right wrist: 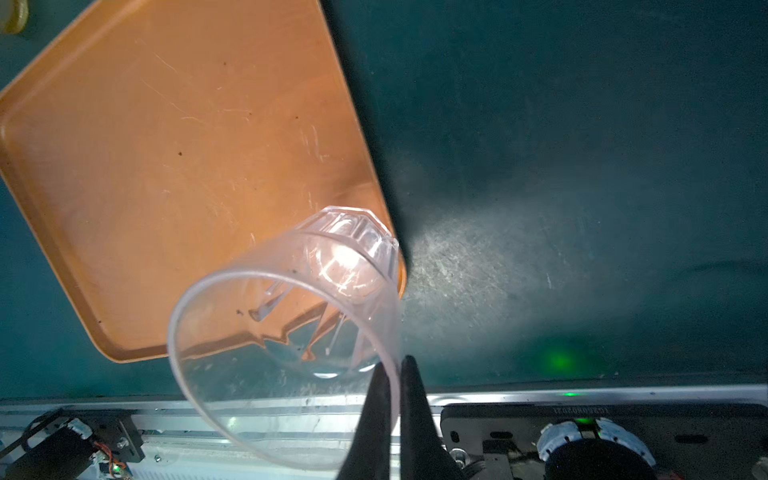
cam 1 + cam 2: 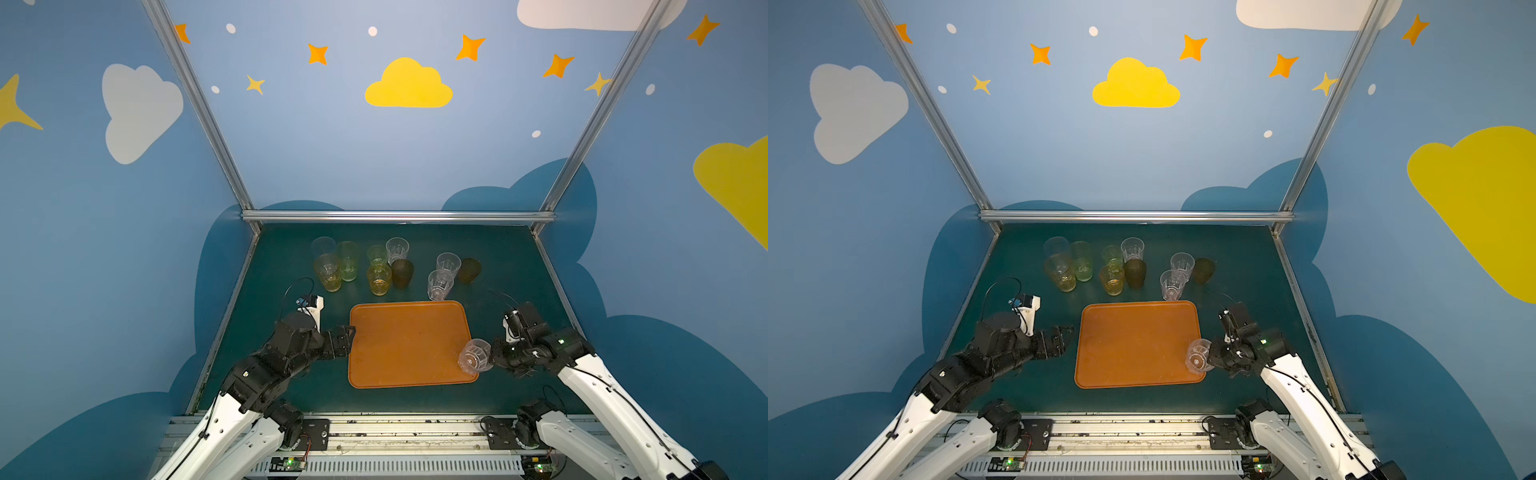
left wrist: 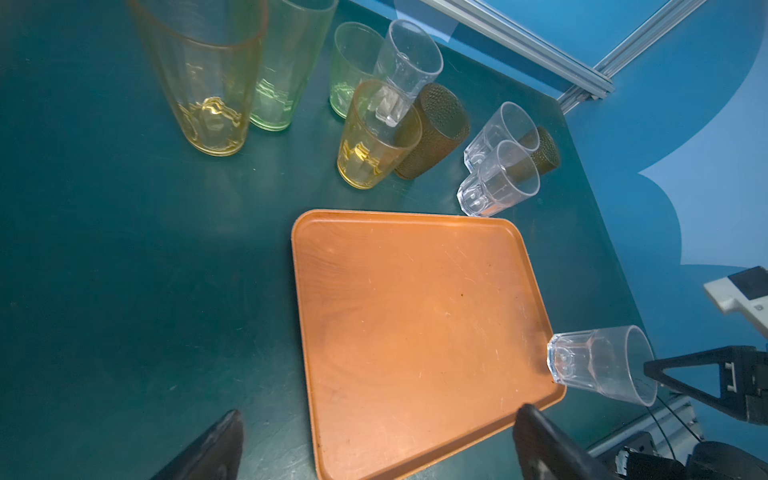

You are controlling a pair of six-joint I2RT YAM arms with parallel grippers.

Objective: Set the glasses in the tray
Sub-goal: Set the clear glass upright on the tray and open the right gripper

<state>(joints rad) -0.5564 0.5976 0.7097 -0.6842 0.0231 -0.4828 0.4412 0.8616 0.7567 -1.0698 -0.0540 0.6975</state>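
The near corner of the tray is empty. My right gripper will next move down and farther over the tray [image 2: 409,345], put the glass on the tray's near corner [image 2: 465,370] beside it and let go of the glass's rim.
The orange tray [image 2: 409,345] [image 2: 1133,345] lies mid-table with nothing standing on it. My right gripper [image 2: 492,358] [image 1: 395,365] is shut on the rim of a clear faceted glass [image 2: 475,355] [image 1: 291,332]. The glass is tilted, base toward the tray's near right corner [image 3: 540,374]. My left gripper [image 2: 350,336] [image 3: 380,411] is open and empty at the tray's left edge. Behind the tray stand several glasses: tall yellow [image 2: 328,272], green [image 2: 348,261], amber [image 2: 379,279], dark brown [image 2: 402,273] and clear [image 2: 439,284].
A second dark brown glass [image 2: 469,270] stands at the back right, to the right of two clear ones. A metal frame rail [image 2: 399,216] bounds the back of the green table, with side rails along both edges. The arms' base rail [image 2: 374,432] runs along the front.
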